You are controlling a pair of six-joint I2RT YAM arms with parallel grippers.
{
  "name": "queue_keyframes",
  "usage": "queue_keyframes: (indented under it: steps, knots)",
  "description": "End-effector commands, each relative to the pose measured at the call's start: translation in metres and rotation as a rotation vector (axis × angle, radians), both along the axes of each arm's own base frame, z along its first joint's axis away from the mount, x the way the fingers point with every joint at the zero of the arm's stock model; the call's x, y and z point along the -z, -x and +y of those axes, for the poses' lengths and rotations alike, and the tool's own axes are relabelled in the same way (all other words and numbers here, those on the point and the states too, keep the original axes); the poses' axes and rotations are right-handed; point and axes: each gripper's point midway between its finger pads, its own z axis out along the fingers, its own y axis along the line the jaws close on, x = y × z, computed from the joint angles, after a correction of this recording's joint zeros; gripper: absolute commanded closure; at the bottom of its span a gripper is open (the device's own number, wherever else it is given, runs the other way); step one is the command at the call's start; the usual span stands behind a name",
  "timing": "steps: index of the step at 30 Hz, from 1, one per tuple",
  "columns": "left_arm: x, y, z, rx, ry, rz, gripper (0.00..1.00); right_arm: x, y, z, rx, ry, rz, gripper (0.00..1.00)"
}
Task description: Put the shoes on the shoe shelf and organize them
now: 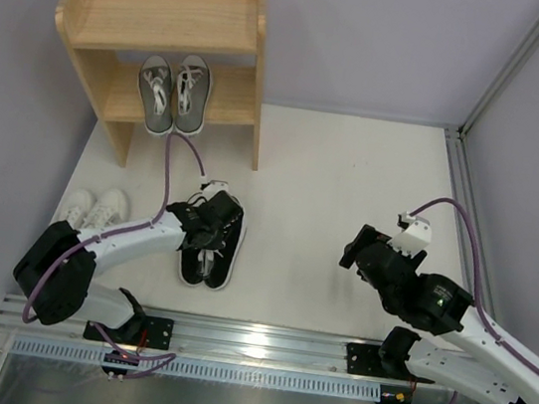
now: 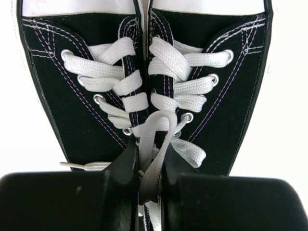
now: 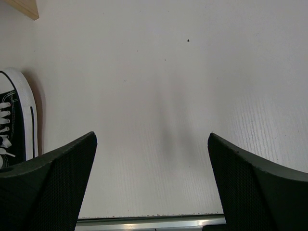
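The shoe shelf's top level [image 1: 211, 21] is empty, so my left gripper will next go up with the black pair [image 1: 213, 244], carry it outward over that level, lower it there and release it.
The black canvas pair [image 1: 213, 244] lies side by side on the white table, toes toward the shelf. My left gripper [image 1: 206, 238] sits over it, shut on the inner edges and white laces [image 2: 149, 144] where the two black shoes [image 2: 86, 96] meet. The grey pair [image 1: 173, 93] stands on the lower tier of the wooden shoe shelf [image 1: 165, 17]. The all-white pair [image 1: 94, 209] lies on the table at the left. My right gripper [image 1: 356, 246] is open and empty above bare table; one black shoe's toe [image 3: 17, 120] shows at the left edge of its view.
The shelf's top tier [image 1: 160, 18] holds nothing. A shelf corner [image 3: 21, 7] shows at the right wrist view's top left. Grey walls close in the left, back and right sides. A metal rail [image 1: 259, 346] runs along the near edge.
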Motion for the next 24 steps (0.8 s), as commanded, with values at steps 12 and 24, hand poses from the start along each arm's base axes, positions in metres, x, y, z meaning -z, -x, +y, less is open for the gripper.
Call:
queue_keyframes:
  steps: [12,24]
  knots:
    - [-0.081,0.022,-0.003,0.036,0.170,-0.057,1.00,-0.007,-0.007,0.005,0.001,-0.034,-0.041,0.03]
    - [-0.219,-0.008,-0.006,0.050,0.202,-0.276,1.00,-0.012,-0.008,0.005,-0.004,-0.029,-0.057,0.03]
